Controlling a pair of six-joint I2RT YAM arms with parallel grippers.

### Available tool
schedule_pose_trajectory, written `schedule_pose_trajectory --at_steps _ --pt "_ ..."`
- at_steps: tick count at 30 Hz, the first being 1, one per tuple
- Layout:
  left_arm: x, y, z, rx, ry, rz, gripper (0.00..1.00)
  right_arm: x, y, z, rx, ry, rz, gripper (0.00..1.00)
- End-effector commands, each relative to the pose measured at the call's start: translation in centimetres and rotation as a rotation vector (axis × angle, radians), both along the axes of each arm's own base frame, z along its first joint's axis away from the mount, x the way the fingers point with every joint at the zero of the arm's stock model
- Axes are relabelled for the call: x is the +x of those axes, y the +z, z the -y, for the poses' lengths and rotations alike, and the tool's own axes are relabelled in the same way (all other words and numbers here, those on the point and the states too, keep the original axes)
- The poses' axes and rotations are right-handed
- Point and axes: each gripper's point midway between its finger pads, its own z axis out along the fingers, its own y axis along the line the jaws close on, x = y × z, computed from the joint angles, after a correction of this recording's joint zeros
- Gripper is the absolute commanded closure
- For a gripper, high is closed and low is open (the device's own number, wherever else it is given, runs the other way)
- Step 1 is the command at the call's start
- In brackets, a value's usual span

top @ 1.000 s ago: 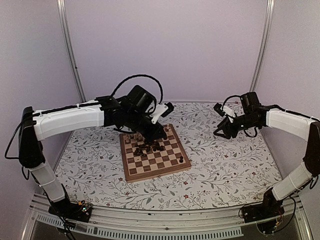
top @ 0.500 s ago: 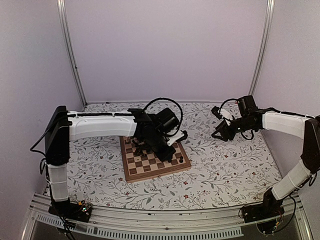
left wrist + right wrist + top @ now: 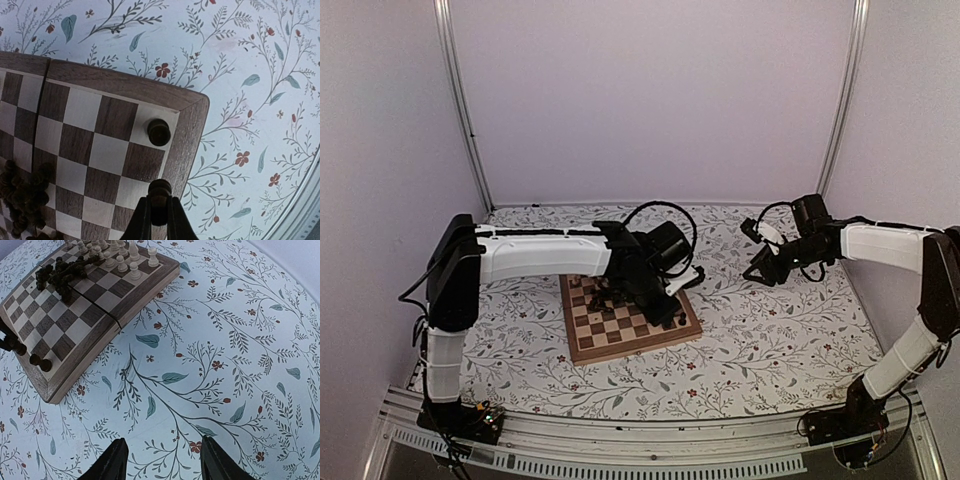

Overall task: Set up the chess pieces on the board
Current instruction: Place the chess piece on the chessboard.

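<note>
Next, my left gripper moves toward the corner piece and down and releases there, since the dark square (image 3: 143, 161) beside that piece is empty and lies below my gripper.
The chequered wooden board (image 3: 620, 330) lies mid-table on the floral cover; it also shows in the left wrist view (image 3: 120, 85) and the right wrist view (image 3: 105, 325). My left gripper (image 3: 160, 212) is shut on a dark chess piece (image 3: 160, 192) above the board's near right edge, next to a dark piece (image 3: 159, 132) standing on the corner square. A heap of dark pieces (image 3: 62, 275) lies mid-board. Pale pieces (image 3: 127, 257) stand along the far edge. My right gripper (image 3: 162, 460) is open and empty over the cover, right of the board.
The floral table cover (image 3: 770, 320) surrounds the board. Metal frame posts (image 3: 460, 100) stand at the back corners, with pale walls behind. A metal rail (image 3: 620, 455) runs along the near edge.
My left arm has swung right and down across the board, from its far part to its near right corner. The right gripper has drifted slightly down.
</note>
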Motion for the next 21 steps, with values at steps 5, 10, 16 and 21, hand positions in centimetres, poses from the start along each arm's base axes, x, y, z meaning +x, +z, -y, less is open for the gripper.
schedule_pose_trajectory --at_steps 5,10,16,21 --pt "0.2 -0.5 1.3 0.010 -0.020 0.014 0.99 0.2 0.1 -0.1 -0.010 0.013 -0.002 0.48" --pt "0.5 -0.9 1.6 0.016 -0.021 0.022 0.99 0.1 0.1 -0.2 -0.009 0.016 -0.005 0.48" --pt "0.8 -1.2 1.4 0.028 -0.021 0.030 0.97 0.0 0.1 -0.2 -0.002 0.021 -0.013 0.48" --pt "0.9 -1.9 1.2 0.046 -0.017 0.019 0.96 -0.1 0.1 -0.3 -0.002 0.024 -0.015 0.47"
